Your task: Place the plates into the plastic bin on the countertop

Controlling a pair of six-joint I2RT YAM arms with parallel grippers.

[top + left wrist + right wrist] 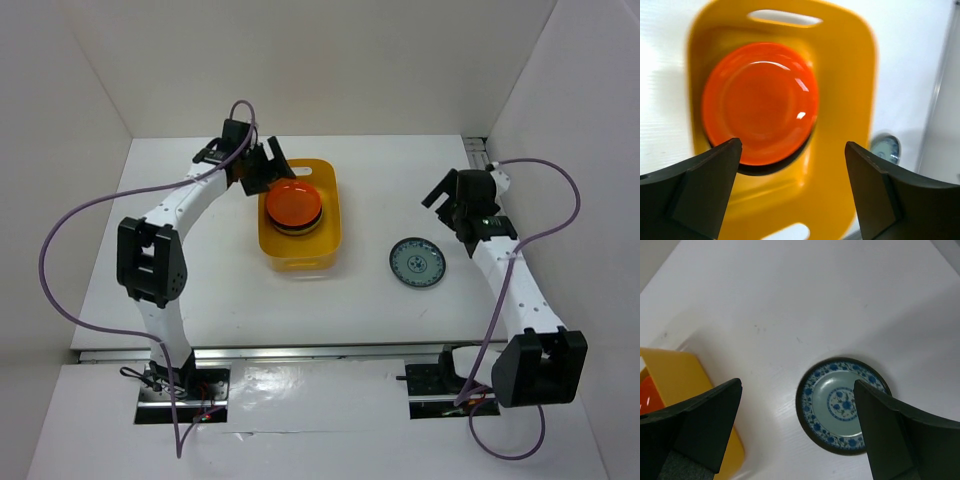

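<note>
The patterned plate (417, 263) outside the bin (327, 226) gets my right gripper next, which lowers and draws back onto the plate's rim farthest from the bin.
The yellow-orange plastic bin (327, 226) stands on the white countertop (200, 300) left of centre. Inside it lies a stack topped by an orange plate (292, 204) with a black plate edge (772, 169) showing beneath. My left gripper (268, 167) hovers open and empty above the bin's far left corner; in the left wrist view the orange plate (760, 102) and the bin (840, 165) fill the frame. A blue-grey patterned plate (417, 263) lies on the countertop right of the bin. My right gripper (447, 203) is open and empty above and behind it; the plate (835, 407) shows between its fingers.
A metal rail (300, 352) edges the near side of the countertop and another rail (480, 150) runs at the far right. White walls enclose the back and sides. The bin's corner (685, 385) shows at the left of the right wrist view.
</note>
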